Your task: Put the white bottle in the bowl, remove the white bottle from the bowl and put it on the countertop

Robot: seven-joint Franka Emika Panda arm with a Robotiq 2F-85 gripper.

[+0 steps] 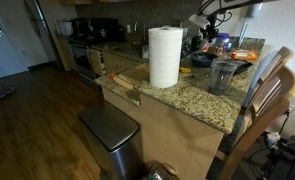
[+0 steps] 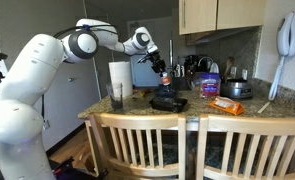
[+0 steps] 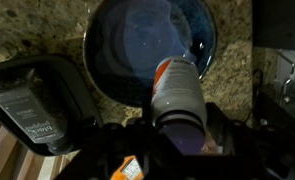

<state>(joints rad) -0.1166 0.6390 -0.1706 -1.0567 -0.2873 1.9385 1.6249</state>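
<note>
The white bottle [image 2: 164, 74] still hangs above the dark blue bowl's rim, so my gripper will turn and lower toward the bowl's inside to release it next.
My gripper [image 3: 182, 130] is shut on the white bottle [image 3: 177, 88], which has an orange band near its far end. In the wrist view the bottle points down over the near rim of a dark blue bowl [image 3: 112, 60] that stands on the speckled granite countertop [image 3: 27, 30]. In an exterior view the gripper [image 2: 159, 64] holds the bottle [image 2: 164, 74] a little above the dark bowl [image 2: 169, 102]. The bottle does not touch the bowl.
A paper towel roll [image 2: 120, 77] and a clear grey tumbler [image 2: 116, 94] stand beside the bowl; both also show in an exterior view, the roll [image 1: 165, 56] and the tumbler [image 1: 222, 75]. A purple tub [image 2: 209, 85], a pot [image 2: 237, 88] and an orange packet [image 2: 227, 105] lie behind. Wooden chairs [image 2: 147, 140] line the counter edge.
</note>
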